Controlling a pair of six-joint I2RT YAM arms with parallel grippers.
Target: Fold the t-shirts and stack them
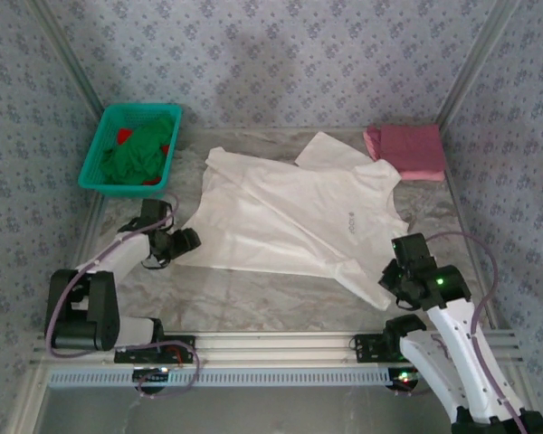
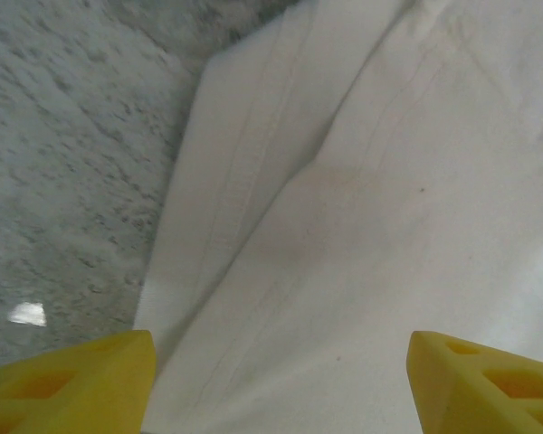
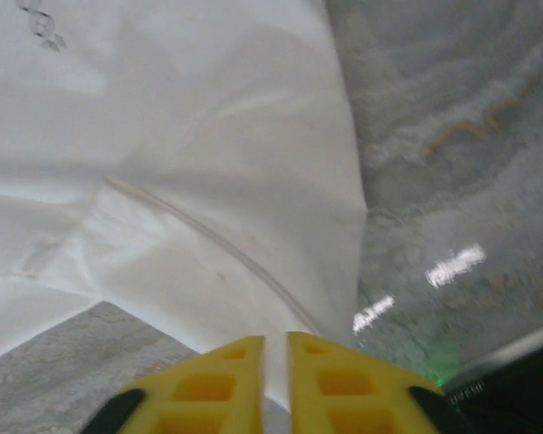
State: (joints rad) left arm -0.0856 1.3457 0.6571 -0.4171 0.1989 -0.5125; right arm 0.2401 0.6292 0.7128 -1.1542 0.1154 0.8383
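My left gripper should next go down onto the hem at the white t-shirt's near corner and close, because the layered edges of the hem are between its open fingers.
The cream-white t-shirt lies spread flat across the middle of the table, its small grey chest mark toward the right. The dusty pink t-shirt sits folded at the back right corner. My left gripper is at the shirt's near left corner. In the left wrist view its yellow jaws stand wide apart over the white cloth, the left gripper open. My right gripper is at the shirt's near right sleeve. There the right gripper is nearly shut above the white cloth's edge, holding nothing.
A teal mesh basket with green and red cloth inside stands at the back left. Patterned walls close in both sides and the back. Bare marbled tabletop runs between the shirt and the arm bases.
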